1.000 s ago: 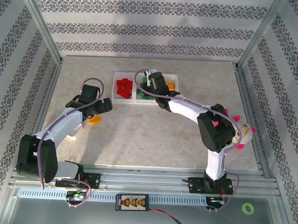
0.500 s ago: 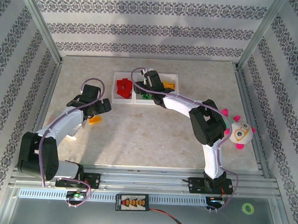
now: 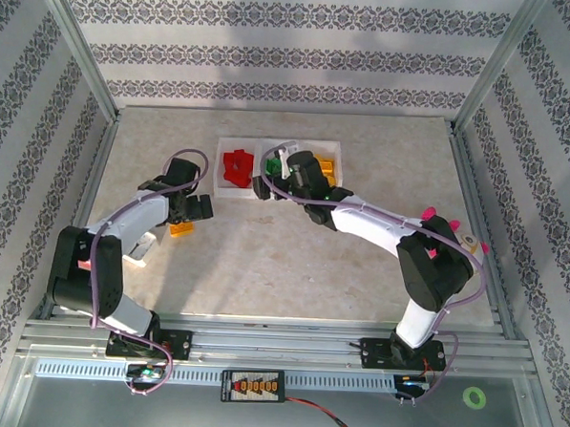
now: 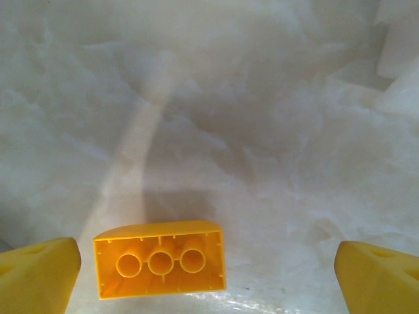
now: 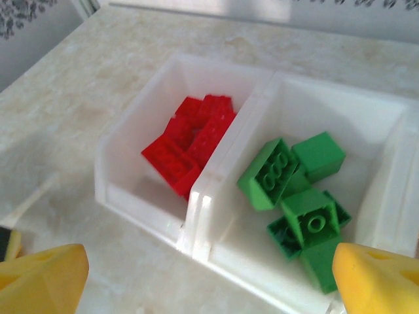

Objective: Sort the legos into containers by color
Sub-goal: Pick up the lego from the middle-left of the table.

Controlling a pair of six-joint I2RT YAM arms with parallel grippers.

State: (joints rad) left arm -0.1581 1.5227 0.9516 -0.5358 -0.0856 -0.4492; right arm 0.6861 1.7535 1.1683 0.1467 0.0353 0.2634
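Observation:
My left gripper draws its open fingers back and down around the upturned orange-yellow lego (image 4: 160, 261) next. The lego lies below and a little back toward the base.
Three joined white containers (image 3: 227, 190) stand at the back of the table. Red legos (image 3: 235, 165) (image 5: 194, 144) fill the left bin, green legos (image 3: 271, 163) (image 5: 298, 196) the middle bin (image 5: 366, 114), and orange-yellow legos (image 3: 326, 166) the right one. My right gripper (image 3: 265, 186) (image 5: 209, 288) hangs open and empty over the near wall between the red and green bins. One orange-yellow lego (image 3: 180, 230) (image 4: 160, 258) lies upside down on the table. My left gripper (image 3: 185, 213) (image 4: 208, 278) is open right above it, with the brick between its fingers, nearer the left fingertip (image 4: 36, 275).
A plush toy (image 3: 460, 247) with pink horns sits at the right, partly behind the right arm's elbow. A pale flat thing (image 3: 141, 250) lies under the left arm. Metal frame rails (image 3: 260, 332) run along the near edge, and patterned walls close in the sides.
My right gripper has opened and drawn back toward the near wall of the bins. The left arm has shifted slightly over the orange-yellow lego.

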